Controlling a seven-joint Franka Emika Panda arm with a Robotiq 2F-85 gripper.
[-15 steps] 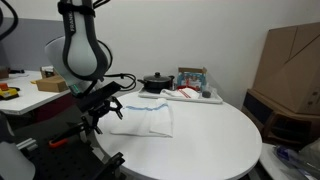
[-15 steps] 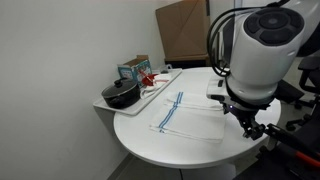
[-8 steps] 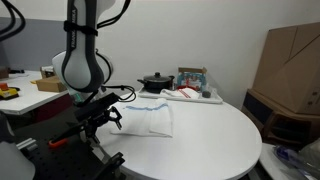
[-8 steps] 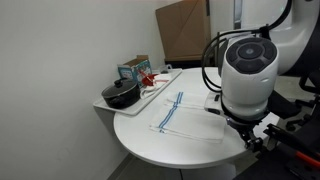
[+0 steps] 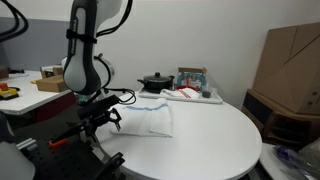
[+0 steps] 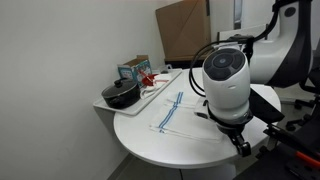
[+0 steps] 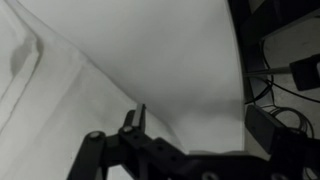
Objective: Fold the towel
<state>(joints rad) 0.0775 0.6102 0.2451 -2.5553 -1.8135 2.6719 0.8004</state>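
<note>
My gripper will next move outward from the table's rim, in over the towel's near corner, because its open fingers still reach past the towel's edge.
The towel lies flat on the round white table, a thin white cloth with a narrow blue stripe along one edge. My gripper hangs low at the towel's near edge, by the table rim, with its jaws open and nothing between them. In the wrist view the towel fills the left side, its edge running diagonally under the left fingertip. My gripper spans that edge and bare table. In an exterior view the arm's body hides part of the towel and of the gripper.
A tray at the table's back holds a black pot, a box and red-and-white clutter. Cardboard boxes stand beyond the table. A desk with clutter and cables sits beside the robot base.
The arm has come down and swung toward the towel's near edge at the table rim. The jaws stayed open. The towel has not moved.
</note>
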